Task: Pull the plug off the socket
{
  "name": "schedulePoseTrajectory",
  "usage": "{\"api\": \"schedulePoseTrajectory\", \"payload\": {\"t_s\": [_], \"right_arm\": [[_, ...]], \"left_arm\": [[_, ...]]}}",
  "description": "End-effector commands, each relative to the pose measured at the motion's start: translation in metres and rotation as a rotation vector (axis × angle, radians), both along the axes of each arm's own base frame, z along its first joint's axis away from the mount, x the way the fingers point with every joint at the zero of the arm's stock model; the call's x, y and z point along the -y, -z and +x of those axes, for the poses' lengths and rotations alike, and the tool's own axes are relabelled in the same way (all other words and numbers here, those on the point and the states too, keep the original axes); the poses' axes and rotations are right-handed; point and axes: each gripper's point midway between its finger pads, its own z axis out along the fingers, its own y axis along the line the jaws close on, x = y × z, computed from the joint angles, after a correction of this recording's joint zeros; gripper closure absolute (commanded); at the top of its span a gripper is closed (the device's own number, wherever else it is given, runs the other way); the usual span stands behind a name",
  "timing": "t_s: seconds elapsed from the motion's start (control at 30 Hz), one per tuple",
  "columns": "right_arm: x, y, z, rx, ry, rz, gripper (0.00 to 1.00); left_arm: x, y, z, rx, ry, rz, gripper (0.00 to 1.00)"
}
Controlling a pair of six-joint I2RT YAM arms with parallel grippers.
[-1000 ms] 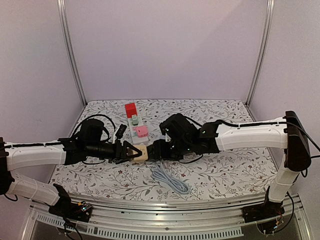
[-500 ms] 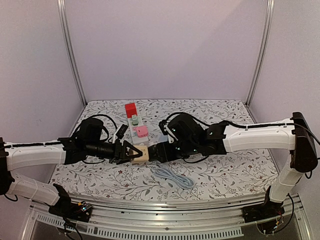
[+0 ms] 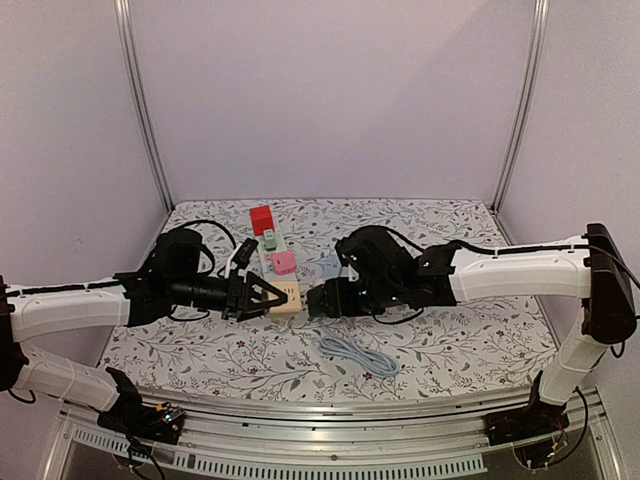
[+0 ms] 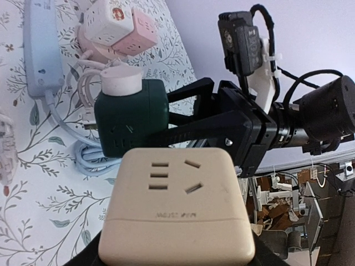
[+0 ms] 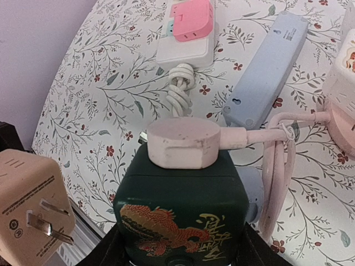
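The beige adapter's pins are bare, so my left gripper should next leave the green socket, left in the top view, then go down onto empty table (image 3: 226, 346).
My left gripper (image 3: 268, 297) is shut on a beige cube adapter (image 3: 288, 296). Its socket face fills the left wrist view (image 4: 177, 205). Its metal prongs (image 5: 42, 227) show bare in the right wrist view. My right gripper (image 3: 318, 301) is shut on a dark green cube socket (image 5: 180, 210) with a dragon print. A round pink plug (image 5: 183, 141) sits in the socket's top face. The beige adapter and the green socket (image 4: 133, 119) are held above the table, a small gap apart.
A white power strip (image 3: 270, 252) with a pink adapter (image 3: 284, 262) lies behind, a red cube (image 3: 262, 219) beyond it. A blue power strip (image 5: 266, 72) lies to the right. A coiled pale cable (image 3: 355, 352) lies in front. A pink and white cube socket (image 4: 119, 27) sits nearby.
The beige adapter and the green socket were pressed together; now they are apart with the prongs bare. The right gripper moved right, and the coiled cable shifted right with it.
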Motion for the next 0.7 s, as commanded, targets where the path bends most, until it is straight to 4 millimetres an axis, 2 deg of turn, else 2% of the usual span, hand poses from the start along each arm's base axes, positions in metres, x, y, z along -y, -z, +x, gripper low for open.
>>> {"api": "schedulePoseTrajectory", "payload": {"t_s": [0.0, 0.07, 0.13, 0.23, 0.3, 0.4, 0.57, 0.67], "right_arm": [[0.011, -0.024, 0.028, 0.024, 0.148, 0.075, 0.71], [0.016, -0.024, 0.033, 0.023, 0.161, 0.072, 0.71], [0.020, -0.024, 0.036, 0.024, 0.170, 0.069, 0.71], [0.028, -0.027, 0.040, 0.041, 0.178, 0.055, 0.71], [0.031, -0.030, 0.044, 0.053, 0.181, 0.050, 0.71], [0.032, -0.036, 0.047, 0.073, 0.170, 0.042, 0.71], [0.025, -0.044, 0.054, 0.100, 0.137, 0.034, 0.71], [0.014, -0.046, 0.053, 0.090, 0.092, 0.047, 0.71]], "left_arm": [[-0.006, -0.024, 0.008, 0.071, -0.017, -0.040, 0.96], [-0.016, -0.022, 0.014, 0.070, -0.056, -0.007, 0.96], [-0.037, -0.011, 0.024, 0.046, -0.130, 0.070, 0.96], [-0.086, 0.018, 0.042, 0.006, -0.288, 0.266, 0.95], [-0.132, 0.044, 0.049, -0.067, -0.413, 0.423, 0.95], [-0.181, 0.062, 0.054, -0.133, -0.547, 0.520, 0.95], [-0.237, 0.076, 0.065, -0.192, -0.725, 0.581, 0.93], [-0.258, 0.085, 0.071, -0.227, -0.797, 0.600, 0.91]]}}
